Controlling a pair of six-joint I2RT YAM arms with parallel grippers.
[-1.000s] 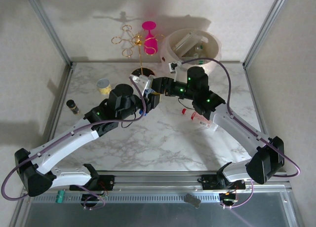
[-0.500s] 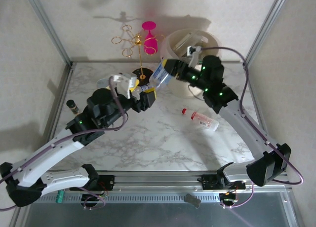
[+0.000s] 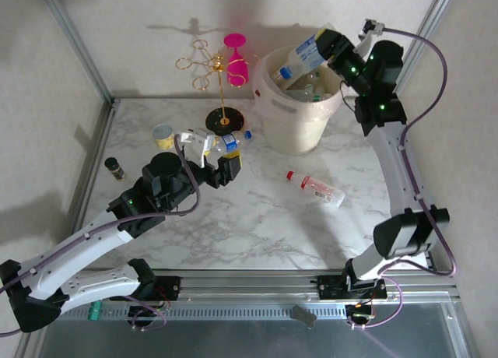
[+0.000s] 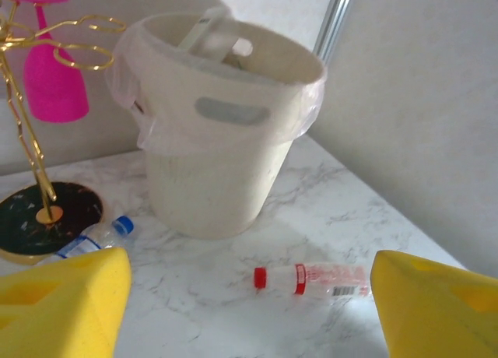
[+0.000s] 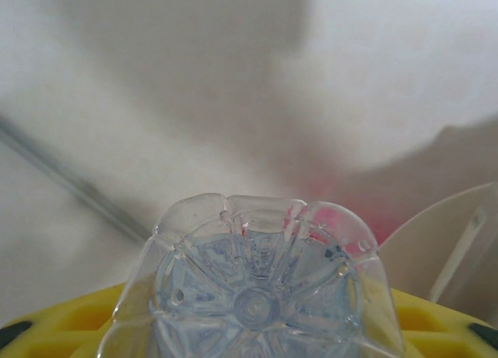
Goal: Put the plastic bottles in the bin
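Note:
Next, my right gripper turns and lowers a good way, brings the bottle's cap inside the bin's rim and releases the bottle, as the bin's opening [image 3: 308, 83] [image 5: 451, 249] lies below the gripper.
My right gripper [image 3: 330, 50] is shut on a clear bottle with a blue cap [image 3: 302, 58], held tilted with the cap down over the rim of the cream bin [image 3: 294, 129]. In the right wrist view the bottle's ribbed base [image 5: 261, 296] sits between the yellow fingers [image 5: 54, 323]. Other bottles lie inside the bin. My left gripper [image 3: 215, 162] is open and holds nothing, its yellow pads [image 4: 62, 303] wide apart. A red-capped clear bottle [image 3: 315, 188] [image 4: 315, 279] lies on the marble ahead of it. A blue-capped bottle [image 3: 232, 142] [image 4: 97, 235] lies by the rack's base.
A gold rack [image 3: 220, 78] holding a pink glass [image 3: 236, 58] [image 4: 50, 70] stands left of the bin. A yellow-and-white tub [image 3: 163, 135] and a dark vial [image 3: 114, 167] sit at the left. Metal frame posts [image 3: 78, 43] border the table.
The left gripper opened and drew back to the left. The right arm carried the blue-capped bottle from the table's middle up and back to above the bin.

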